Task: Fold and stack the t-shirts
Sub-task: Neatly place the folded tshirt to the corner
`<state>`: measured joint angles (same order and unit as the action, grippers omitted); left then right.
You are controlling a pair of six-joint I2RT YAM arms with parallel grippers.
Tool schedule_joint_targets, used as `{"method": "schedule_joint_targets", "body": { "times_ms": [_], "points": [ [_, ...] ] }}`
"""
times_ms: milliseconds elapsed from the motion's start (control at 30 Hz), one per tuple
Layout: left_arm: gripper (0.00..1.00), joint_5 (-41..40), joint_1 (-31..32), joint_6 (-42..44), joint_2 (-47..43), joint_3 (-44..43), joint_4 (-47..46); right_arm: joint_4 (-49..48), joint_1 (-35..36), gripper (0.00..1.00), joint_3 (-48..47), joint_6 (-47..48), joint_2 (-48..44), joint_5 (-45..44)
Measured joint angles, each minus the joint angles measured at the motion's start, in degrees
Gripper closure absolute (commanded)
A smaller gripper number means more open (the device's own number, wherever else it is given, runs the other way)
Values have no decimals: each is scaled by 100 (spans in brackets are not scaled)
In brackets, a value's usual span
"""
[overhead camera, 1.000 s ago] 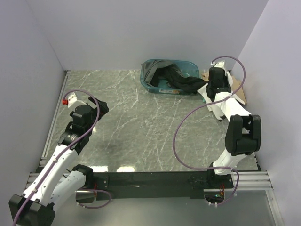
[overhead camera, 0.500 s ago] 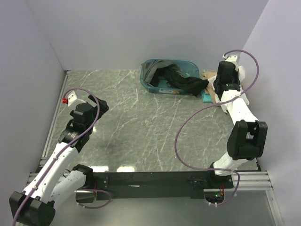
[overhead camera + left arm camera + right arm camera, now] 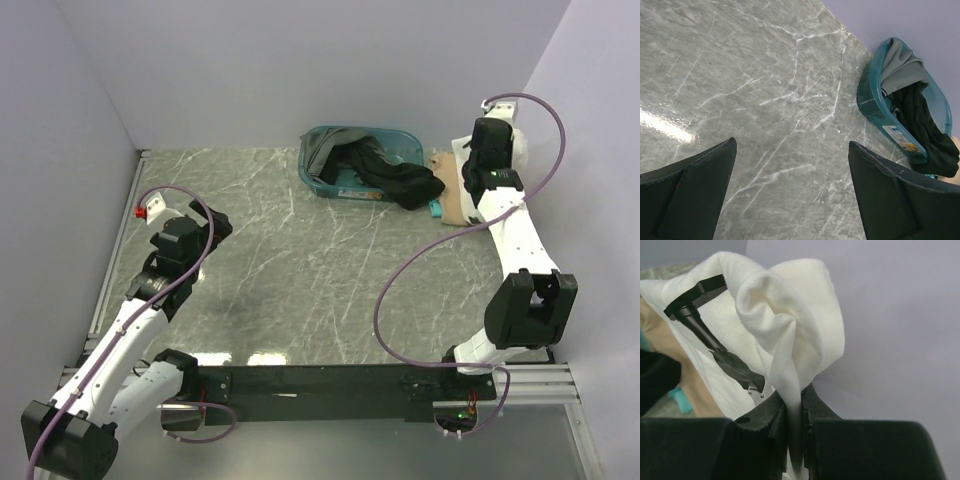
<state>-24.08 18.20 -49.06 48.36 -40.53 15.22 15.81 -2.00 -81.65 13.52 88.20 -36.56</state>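
Note:
I will swing my right gripper away from the wall and toward the basket next. Then I will lower the white t-shirt over the tan t-shirt [image 3: 456,203].
My right gripper [image 3: 489,142] is at the back right by the wall, shut on a fold of the white t-shirt [image 3: 790,305], which bunches up above the jaws [image 3: 794,405]. In the top view the white cloth [image 3: 520,146] shows beside the wrist. The tan t-shirt [image 3: 456,203] lies on the table under it and also shows in the right wrist view [image 3: 660,335]. A black t-shirt [image 3: 404,182] hangs over the basket's right end. A grey t-shirt [image 3: 325,150] lies in the basket. My left gripper [image 3: 207,226] is open and empty over bare table [image 3: 791,145].
The teal basket [image 3: 311,176] stands at the back centre; it shows in the left wrist view [image 3: 867,102] with the grey [image 3: 900,60] and black [image 3: 920,130] shirts. Walls close in at the left, back and right. A small red and white part [image 3: 148,208] sits on my left arm's wrist.
My right arm has swung back and right toward the wall, carrying the white t-shirt up off the tan one, which now shows. The left arm has hardly moved.

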Motion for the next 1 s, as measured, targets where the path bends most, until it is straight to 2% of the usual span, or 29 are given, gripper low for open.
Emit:
{"method": "schedule_joint_targets", "body": {
  "times_ms": [167,400,767,1000],
  "points": [
    [0,0,0,0,2,0,-59,295,48,100,-72,-52,39,450],
    [0,0,0,0,68,-63,-74,487,90,100,-704,-221,546,719],
    [1,-61,0,2,151,-122,-55,684,94,100,-2000,-535,2382,586],
    [1,-105,0,2,317,-201,-52,713,72,100,-2870,-511,3154,271]
  ]
}}
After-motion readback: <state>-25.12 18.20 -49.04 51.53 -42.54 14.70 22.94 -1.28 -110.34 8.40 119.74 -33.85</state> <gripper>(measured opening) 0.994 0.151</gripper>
